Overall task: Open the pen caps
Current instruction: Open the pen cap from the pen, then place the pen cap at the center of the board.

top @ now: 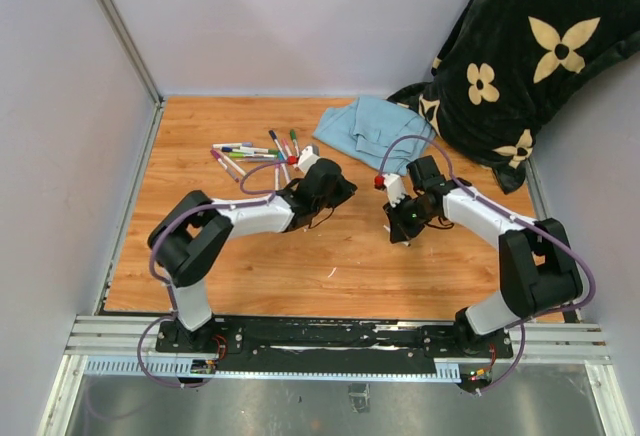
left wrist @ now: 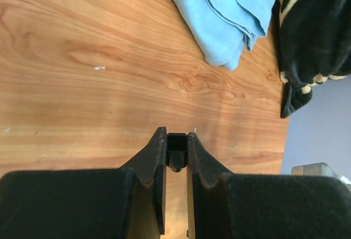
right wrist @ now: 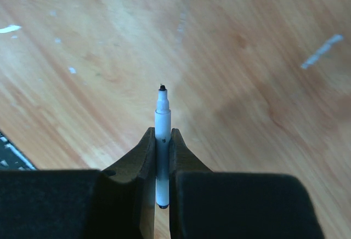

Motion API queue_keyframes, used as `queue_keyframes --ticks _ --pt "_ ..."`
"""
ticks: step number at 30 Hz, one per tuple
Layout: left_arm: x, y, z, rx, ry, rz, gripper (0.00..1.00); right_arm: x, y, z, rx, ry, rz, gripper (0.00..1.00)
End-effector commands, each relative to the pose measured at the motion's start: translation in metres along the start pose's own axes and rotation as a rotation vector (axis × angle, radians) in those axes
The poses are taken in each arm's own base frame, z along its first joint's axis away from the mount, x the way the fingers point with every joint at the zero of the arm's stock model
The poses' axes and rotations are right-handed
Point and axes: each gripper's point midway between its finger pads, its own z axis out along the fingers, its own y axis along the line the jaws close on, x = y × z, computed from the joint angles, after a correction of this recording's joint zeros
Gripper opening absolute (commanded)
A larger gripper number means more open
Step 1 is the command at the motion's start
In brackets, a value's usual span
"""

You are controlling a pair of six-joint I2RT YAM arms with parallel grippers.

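The marker's tip is uncapped. So my left gripper moves down and outward toward the blue cloth next and releases the black cap (left wrist: 176,150) onto the clear wood beside it.
A small black pen cap (left wrist: 176,150) is pinched between the tips of my left gripper (left wrist: 176,140), which is shut on it well above the wooden table. My right gripper (right wrist: 163,137) is shut on a thin white marker barrel (right wrist: 162,119), whose bare black tip (right wrist: 162,88) points away over the wood. From above, the left gripper (top: 345,191) and the right gripper (top: 403,231) hang apart at mid table. Several capped markers (top: 255,153) with coloured caps lie in a loose pile at the back left, behind the left gripper.
A folded light blue cloth (top: 375,126) (left wrist: 230,14) lies at the back centre. A black blanket with cream flowers (top: 520,66) (left wrist: 312,30) fills the back right corner. White walls close in the wooden table (top: 330,266) at the left and back.
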Motion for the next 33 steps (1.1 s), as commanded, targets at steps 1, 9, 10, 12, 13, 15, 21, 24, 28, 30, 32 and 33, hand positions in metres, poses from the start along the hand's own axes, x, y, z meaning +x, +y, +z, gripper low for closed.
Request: queue_keyframes --ticks 1,9,10,12,13,15,21,24,28,30,32,33 --pt "0.01 -0.001 0.029 -0.059 0.038 -0.044 0.0 -0.002 -0.038 -0.009 0.171 0.07 -0.009 0.06" --pt "0.034 0.001 0.088 -0.108 0.08 -0.038 0.02 0.026 -0.082 -0.02 0.215 0.13 0.134 0.1" --pt "0.037 0.003 0.094 -0.123 0.088 -0.037 0.02 0.028 -0.084 -0.021 0.22 0.135 0.137 0.1" --pt "0.044 0.008 0.107 -0.164 0.118 -0.032 0.03 0.03 -0.087 -0.02 0.229 0.147 0.136 0.11" --pt "0.046 0.007 0.111 -0.172 0.13 -0.036 0.04 0.032 -0.089 -0.02 0.234 0.154 0.138 0.11" --pt "0.05 0.007 0.118 -0.181 0.143 -0.049 0.05 0.035 -0.092 -0.019 0.24 0.168 0.145 0.12" --pt "0.049 0.015 0.12 -0.22 0.13 -0.073 0.22 0.042 -0.098 -0.017 0.245 0.186 0.169 0.2" --pt "0.048 0.017 0.12 -0.232 0.131 -0.068 0.36 0.044 -0.097 -0.015 0.235 0.198 0.173 0.22" --pt "0.047 0.02 0.118 -0.246 0.133 -0.07 0.43 0.049 -0.097 -0.013 0.227 0.217 0.179 0.23" --pt "0.045 0.021 0.118 -0.249 0.13 -0.071 0.43 0.049 -0.097 -0.013 0.226 0.218 0.179 0.23" --pt "0.041 0.019 0.117 -0.245 0.127 -0.067 0.44 0.049 -0.097 -0.013 0.225 0.219 0.18 0.24" --pt "0.038 0.018 0.116 -0.242 0.123 -0.065 0.44 0.048 -0.096 -0.013 0.224 0.219 0.179 0.24"
